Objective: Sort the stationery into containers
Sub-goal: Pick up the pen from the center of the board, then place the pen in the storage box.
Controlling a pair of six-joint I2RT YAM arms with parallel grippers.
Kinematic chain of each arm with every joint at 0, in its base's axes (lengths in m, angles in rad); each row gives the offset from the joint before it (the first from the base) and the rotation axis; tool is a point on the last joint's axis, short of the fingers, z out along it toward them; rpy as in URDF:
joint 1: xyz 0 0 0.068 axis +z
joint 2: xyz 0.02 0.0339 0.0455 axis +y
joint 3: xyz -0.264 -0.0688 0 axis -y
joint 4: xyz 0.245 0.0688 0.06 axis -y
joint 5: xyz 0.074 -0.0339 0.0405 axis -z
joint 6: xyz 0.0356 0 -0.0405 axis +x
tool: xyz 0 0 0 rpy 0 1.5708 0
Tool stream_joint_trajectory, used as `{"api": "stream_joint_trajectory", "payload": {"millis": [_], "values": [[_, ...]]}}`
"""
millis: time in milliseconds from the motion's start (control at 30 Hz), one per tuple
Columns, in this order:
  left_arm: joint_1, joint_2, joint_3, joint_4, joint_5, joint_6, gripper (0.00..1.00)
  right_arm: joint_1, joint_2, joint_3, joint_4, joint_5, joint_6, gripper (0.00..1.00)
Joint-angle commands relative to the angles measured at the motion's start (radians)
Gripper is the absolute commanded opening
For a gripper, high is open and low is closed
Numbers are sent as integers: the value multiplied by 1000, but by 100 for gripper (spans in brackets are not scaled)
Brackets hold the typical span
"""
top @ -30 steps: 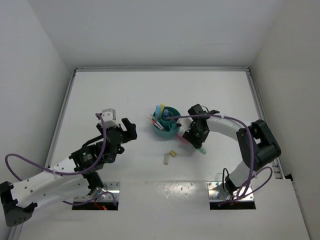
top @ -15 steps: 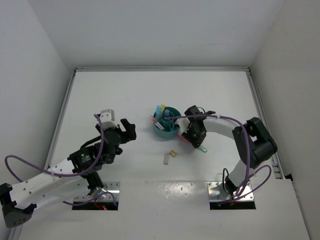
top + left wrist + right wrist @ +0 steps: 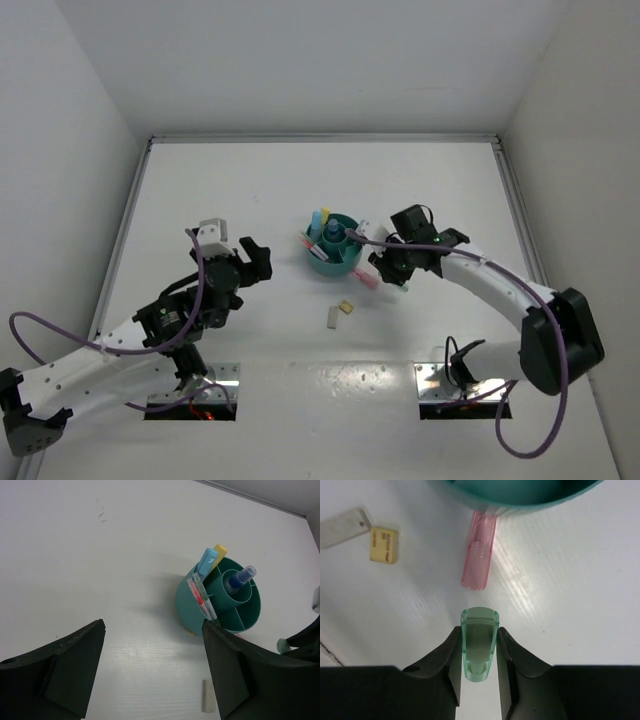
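My right gripper should next go up and outward over the organiser's far section (image 3: 345, 221) to release the green marker, because this section is outward and to its left in the top view.
The teal organiser (image 3: 333, 256) stands mid-table. It holds a yellow marker (image 3: 219, 550), a light-blue marker (image 3: 207, 560), a clear-blue pen (image 3: 240, 577) in the central cup, and thin pink and green pens (image 3: 202, 596). My right gripper (image 3: 393, 268) is just right of it, shut on the green marker (image 3: 479, 645). A pink marker (image 3: 480, 550) lies on the table, its far end against the organiser's base (image 3: 520, 500). A tan eraser (image 3: 346, 307) and a grey eraser (image 3: 331, 318) lie in front. My left gripper (image 3: 255, 262) is open and empty, left of the organiser.
White walls enclose the table on the left, back and right. A raised rail (image 3: 515, 210) runs along the right edge. Purple cables loop beside both arms. The two erasers also show in the right wrist view, tan (image 3: 384, 545) and grey (image 3: 342, 527).
My right arm has swung its forearm out to the right, and its gripper with the green marker has shifted slightly up and right. The left arm has barely moved.
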Motion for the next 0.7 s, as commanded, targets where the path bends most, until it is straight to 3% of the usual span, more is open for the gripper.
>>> {"api": "stream_joint_trajectory", "payload": {"millis": [0,133,300,433,667], "values": [[10,-19,3,22,0,9,84,-1,-101,7,71,-17,4,0],[10,1,3,40,29,18,84,-1,-166,7,245,75,116,0],[10,39,3,50,40,36,84,-1,-142,-20,597,84,182,0],[10,39,3,50,49,36,84,-10,-30,6,773,-85,172,0],[10,30,-6,50,40,36,84,-10,155,70,1023,-163,244,0]]}}
